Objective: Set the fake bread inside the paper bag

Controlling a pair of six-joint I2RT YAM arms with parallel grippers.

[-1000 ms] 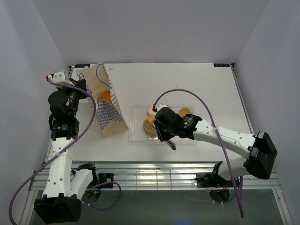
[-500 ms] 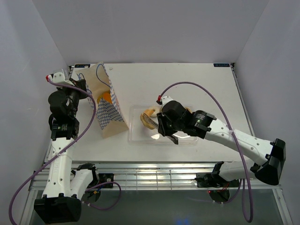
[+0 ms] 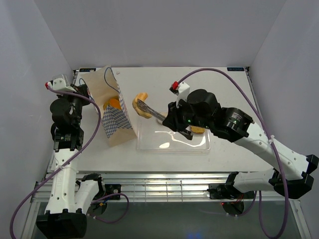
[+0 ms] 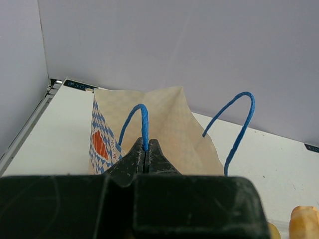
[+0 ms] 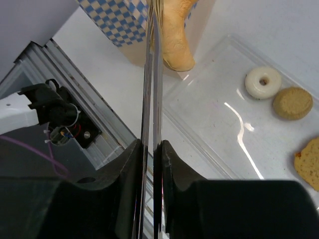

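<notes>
The crescent bread is hanging beside the paper bag, so my right gripper will next go up, outward and toward the paper bag. It will bring the tongs' tip over the paper bag's opening (image 3: 107, 95).
The paper bag (image 3: 113, 119) stands open at the left, with an orange piece of fake bread (image 3: 113, 103) inside. My left gripper (image 3: 87, 91) is shut on its blue cord handle (image 4: 142, 122), seen up close in the left wrist view (image 4: 147, 149). My right gripper (image 3: 173, 119) is shut on metal tongs (image 5: 153, 74). The tongs pinch a pale crescent bread (image 3: 141, 105) held in the air just right of the bag's mouth. The crescent also shows in the right wrist view (image 5: 177, 37).
A clear plastic tray (image 3: 169, 145) lies right of the bag. In the right wrist view it holds a white ring (image 5: 262, 82), a brown bun (image 5: 292, 103) and a toast slice (image 5: 309, 162). The metal rail runs along the table's near edge.
My right arm lifted the tongs with the crescent out of the tray and swung them up and left toward the bag. The left arm held still.
</notes>
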